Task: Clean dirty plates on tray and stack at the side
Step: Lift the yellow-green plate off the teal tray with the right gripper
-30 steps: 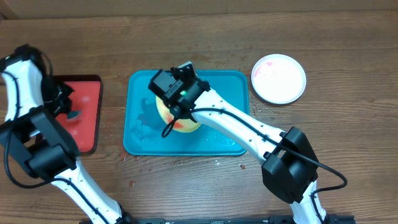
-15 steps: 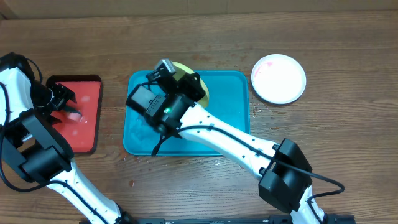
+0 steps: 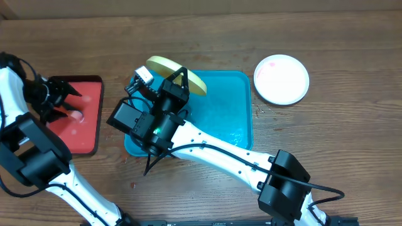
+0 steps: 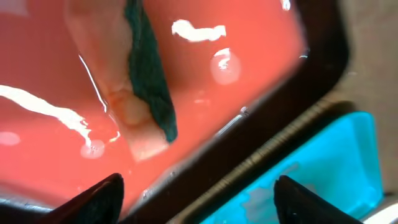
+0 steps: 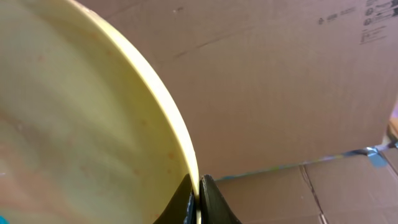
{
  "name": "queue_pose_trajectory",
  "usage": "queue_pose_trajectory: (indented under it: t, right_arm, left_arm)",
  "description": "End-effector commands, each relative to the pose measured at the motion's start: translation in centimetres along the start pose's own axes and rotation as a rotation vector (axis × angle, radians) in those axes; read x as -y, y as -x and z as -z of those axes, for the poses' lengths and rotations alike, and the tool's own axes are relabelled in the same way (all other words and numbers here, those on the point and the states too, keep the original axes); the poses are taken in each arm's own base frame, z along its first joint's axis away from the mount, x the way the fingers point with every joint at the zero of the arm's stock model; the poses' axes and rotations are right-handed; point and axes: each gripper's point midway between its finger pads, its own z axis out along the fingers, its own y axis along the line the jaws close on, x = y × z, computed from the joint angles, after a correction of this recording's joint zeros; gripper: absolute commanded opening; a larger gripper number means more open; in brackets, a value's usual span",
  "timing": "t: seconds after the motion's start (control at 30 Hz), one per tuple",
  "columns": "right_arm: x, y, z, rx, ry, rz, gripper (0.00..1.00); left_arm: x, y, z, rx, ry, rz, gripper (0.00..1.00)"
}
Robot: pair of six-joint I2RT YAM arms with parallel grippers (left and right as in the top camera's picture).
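Observation:
The white plate (image 3: 281, 78) lies to the right of my right gripper in the overhead view. Next the gripper swings over it, turns the tilted plate flat, lowers and releases.
My right gripper (image 3: 180, 80) is shut on the rim of the yellow-green plate (image 3: 171, 68), holding it tilted on edge above the back left corner of the teal tray (image 3: 232, 110). The right wrist view shows both fingers of that gripper (image 5: 199, 199) pinching the plate's (image 5: 81, 124) edge. On the bare table at the right lies a white plate (image 3: 281, 78) with pink smears. My left gripper (image 3: 68, 102) hangs open over the red tray (image 3: 88, 135), nothing between its fingers. In the left wrist view a sponge (image 4: 140, 81) lies on the red tray (image 4: 56, 143), beyond the gripper (image 4: 199, 199).
The red tray's dark rim (image 4: 273, 118) runs close beside the teal tray's edge (image 4: 336, 168). Water drops and smears wet the teal tray's floor. Cardboard boxes (image 5: 298, 93) stand behind the table. The right arm's body (image 3: 207, 147) stretches across the teal tray's front.
The right arm lifted the yellow-green plate off the teal tray and swung it back and left, onto its edge. The left gripper opened and left the sponge on the red tray.

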Motion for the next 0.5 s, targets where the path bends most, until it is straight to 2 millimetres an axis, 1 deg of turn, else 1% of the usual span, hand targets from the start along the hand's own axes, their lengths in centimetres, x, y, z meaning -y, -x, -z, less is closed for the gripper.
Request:
queue_pose_trajectory:
  t: [0.0, 0.03, 0.1, 0.17, 0.23, 0.27, 0.3, 0.33, 0.37, 0.4, 0.43, 0.47]
  right_arm:
    - [-0.6, 1.0, 0.2, 0.034, 0.206, -0.053, 0.04]
    - [-2.1, 1.0, 0.3, 0.04, 0.297, -0.041, 0.04]
    - [-3.4, 0.9, 0.1, 0.036, 0.385, -0.041, 0.04]
    - [-3.2, 0.6, -1.0, 0.005, 0.379, -0.124, 0.04]
    - [-2.9, 0.1, -2.0, -0.031, 0.373, -0.205, 0.04]
    - [-2.9, -0.3, -2.6, -0.052, 0.378, -0.237, 0.04]
    - [-3.2, -0.6, -2.9, -0.069, 0.395, -0.25, 0.04]
    - [-3.6, -1.0, -3.2, -0.087, 0.426, -0.253, 0.04]
    - [-3.9, -1.3, -3.4, -0.102, 0.45, -0.256, 0.04]
    - [-4.2, -1.7, -3.7, -0.12, 0.475, -0.262, 0.04]
    - [-4.6, -2.1, -3.8, -0.137, 0.501, -0.269, 0.04]
    - [-4.9, -2.3, -3.9, -0.15, 0.526, -0.28, 0.04]
  left_arm:
    - [2.2, 0.6, 2.5, 0.038, -0.097, -0.071, 0.71]
    - [2.4, 0.4, 2.8, 0.032, -0.107, -0.069, 0.71]
    - [2.6, 0.1, 2.8, 0.021, -0.119, -0.066, 0.75]
    - [2.5, 0.1, 2.7, 0.018, -0.115, -0.066, 0.77]
    - [2.4, 0.3, 2.5, 0.028, -0.111, -0.069, 0.73]
    - [2.1, 0.5, 2.4, 0.035, -0.097, -0.068, 0.69]
    - [1.8, 0.8, 2.3, 0.044, -0.08, -0.067, 0.62]
    - [1.4, 1.1, 2.1, 0.056, -0.059, -0.066, 0.52]
    - [1.2, 1.4, 1.9, 0.068, -0.042, -0.063, 0.31]
    - [0.9, 1.7, 1.5, 0.08, -0.025, -0.046, 0.15]
    - [0.8, 2.0, 1.1, 0.091, -0.017, -0.026, 0.04]
    - [0.6, 2.4, 0.6, 0.104, -0.005, -0.011, 0.04]
